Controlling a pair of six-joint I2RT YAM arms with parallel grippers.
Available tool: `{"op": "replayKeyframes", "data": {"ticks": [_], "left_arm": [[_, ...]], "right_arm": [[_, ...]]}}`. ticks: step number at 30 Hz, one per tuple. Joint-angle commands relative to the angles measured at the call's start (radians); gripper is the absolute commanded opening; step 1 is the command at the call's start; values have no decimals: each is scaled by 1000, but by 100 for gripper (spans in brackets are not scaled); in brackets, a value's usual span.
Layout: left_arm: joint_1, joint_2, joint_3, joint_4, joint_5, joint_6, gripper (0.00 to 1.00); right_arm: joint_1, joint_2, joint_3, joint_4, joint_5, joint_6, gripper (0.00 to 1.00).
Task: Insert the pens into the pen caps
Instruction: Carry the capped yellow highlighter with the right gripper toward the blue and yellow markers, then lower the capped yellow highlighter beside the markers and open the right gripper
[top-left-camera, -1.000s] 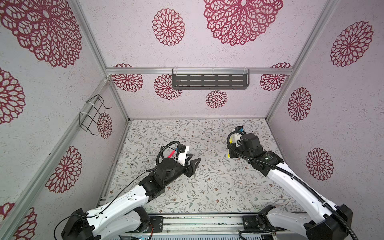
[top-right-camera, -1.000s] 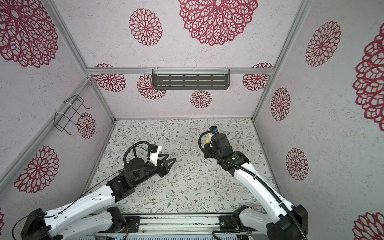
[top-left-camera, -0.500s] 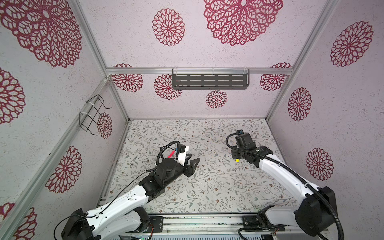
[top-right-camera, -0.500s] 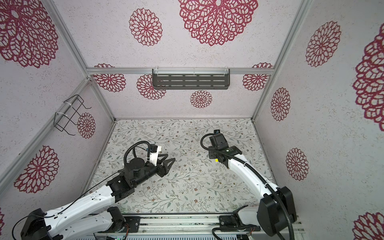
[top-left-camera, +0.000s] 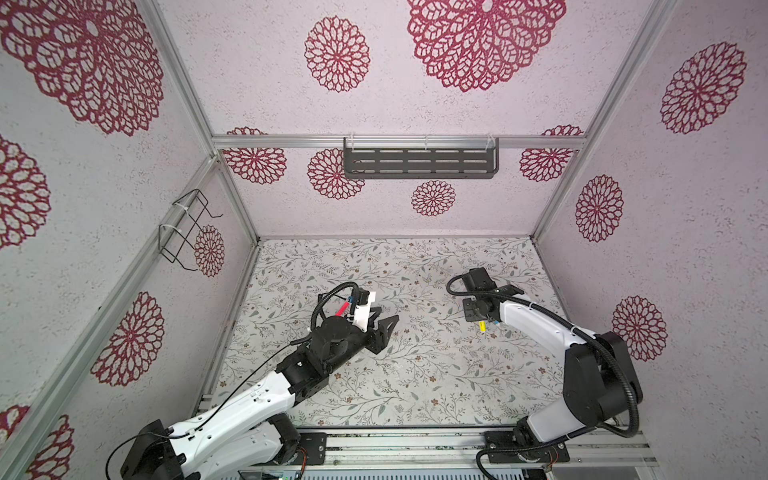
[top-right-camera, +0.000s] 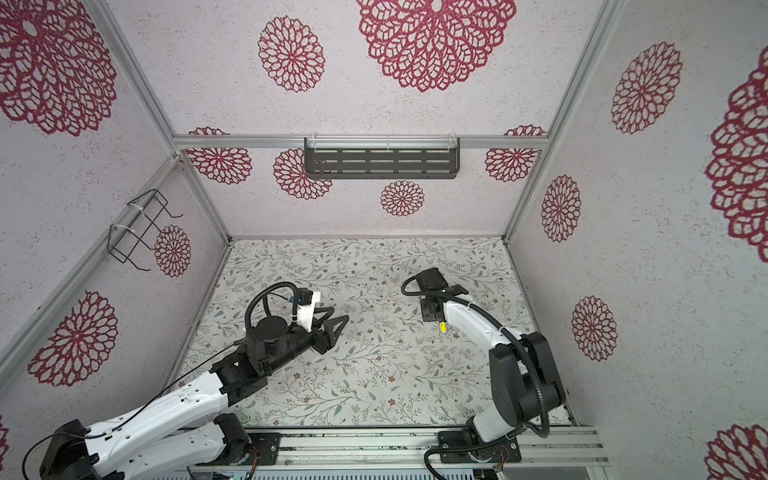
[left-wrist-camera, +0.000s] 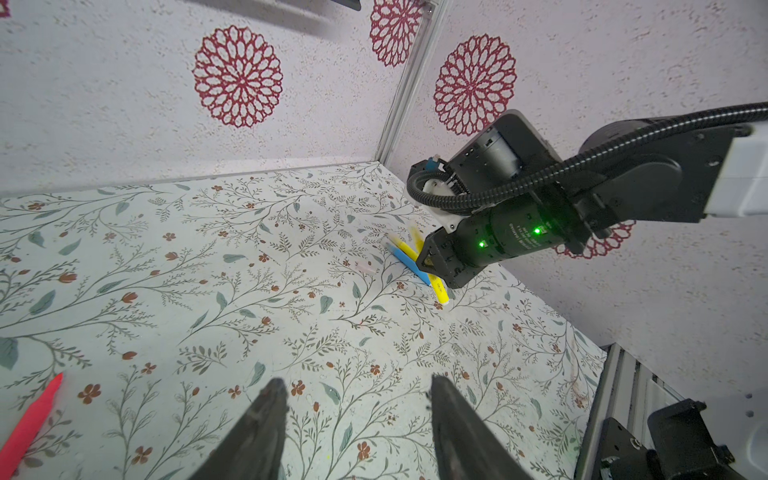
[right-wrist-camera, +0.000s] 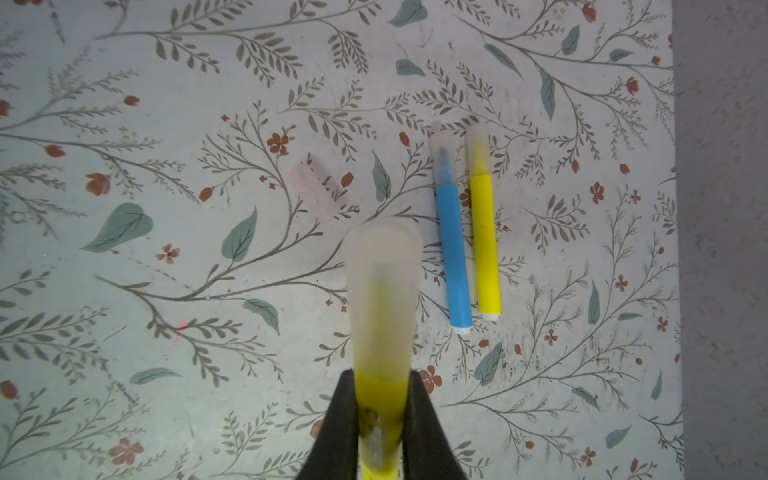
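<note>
The yellow pen's tip already sits inside the cap. My right gripper moves down onto the bare mat (top-left-camera: 490, 325) beside the blue pen (right-wrist-camera: 455, 257) next and releases the yellow pen.
My right gripper (right-wrist-camera: 381, 376) is shut on a yellow pen (right-wrist-camera: 380, 395) whose tip sits inside a translucent pen cap (right-wrist-camera: 382, 282); it hangs above the mat at the right (top-left-camera: 482, 327). Below it a blue pen (right-wrist-camera: 455, 257) and a second yellow pen (right-wrist-camera: 486, 249) lie side by side, each with a cap on its tip. One loose, faintly pink cap (right-wrist-camera: 311, 187) lies beside them. A red pen (left-wrist-camera: 29, 419) lies near my left gripper (left-wrist-camera: 357, 382), which stands open over bare mat left of centre (top-left-camera: 386, 318).
The side wall (right-wrist-camera: 723, 249) runs close beside the two lying pens. A dark slotted shelf (top-left-camera: 419, 163) hangs on the back wall and a wire holder (top-left-camera: 185, 226) on the left wall. The metal rail (top-left-camera: 415, 446) borders the mat's front edge.
My right gripper has carried the capped yellow pen down toward the mat while the arm's elbow swung inward. The left arm has not moved.
</note>
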Motion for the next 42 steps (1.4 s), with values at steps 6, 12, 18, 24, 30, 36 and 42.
{"op": "replayKeyframes", "data": {"ticks": [6,12,18,24,30,36,42], "left_arm": [[-5,-42,-12,-10,-23,4,58],[-5,-53,-19,-14,-31,4,58],[-6,-60,-21,-14,-31,3,58],[-6,-64,-22,-16,-28,2,58],[-6,-84,-29,-22,-34,-1,58],[-5,-99,-33,-28,-39,-4,58],[-5,-106,-36,-29,-41,-6,58]], "right_arm": [[-36,93,86,-22,59,-53,0],[-52,149,112,-23,65,-73,0],[-61,178,115,-15,74,-83,0],[-73,220,129,-13,99,-103,1],[-92,271,162,-19,112,-123,2],[-104,325,209,-45,177,-148,22],[-103,310,233,-59,169,-139,60]]}}
